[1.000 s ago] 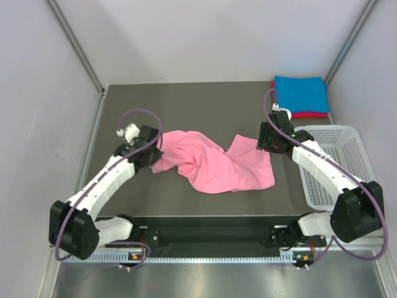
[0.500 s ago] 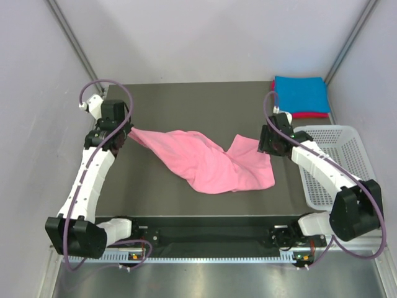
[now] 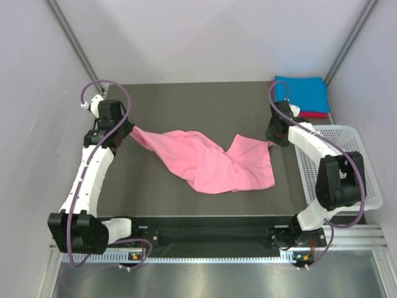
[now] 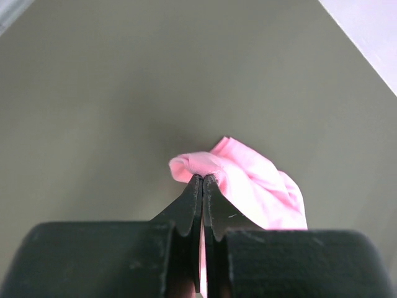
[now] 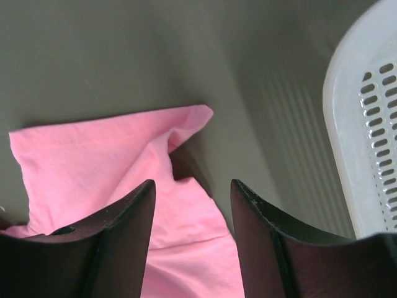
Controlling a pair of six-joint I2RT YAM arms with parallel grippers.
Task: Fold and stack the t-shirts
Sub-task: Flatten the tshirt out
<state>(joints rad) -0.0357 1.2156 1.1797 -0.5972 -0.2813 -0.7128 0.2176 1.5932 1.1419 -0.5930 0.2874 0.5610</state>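
Observation:
My left gripper holds the shirt's opposite end and the shirt's folded corner by the basket [image 5: 189, 126] lies loose, so my right gripper should lower and close on it.
The light pink t-shirt [image 3: 211, 162] lies crumpled across the middle of the table. My left gripper [image 3: 129, 130] is shut on its left end, stretching it out to the left; the pinched cloth [image 4: 248, 180] shows past the closed jaws [image 4: 203, 180]. My right gripper [image 3: 273, 138] is open and empty just above the shirt's upper right corner [image 5: 186, 121], next to the basket. The bright blue t-shirt [image 3: 301, 93] lies folded on the magenta-red one [image 3: 310, 115] at the back right corner.
A white plastic mesh basket [image 3: 338, 164] stands at the table's right edge, also in the right wrist view [image 5: 366, 136]. Grey walls close in the left, back and right sides. The dark table [image 3: 186, 105] shows behind the shirt.
My left gripper has swung from the middle left up to the far left, pulling the pink shirt's end out with it. My right gripper has moved right and come down lower.

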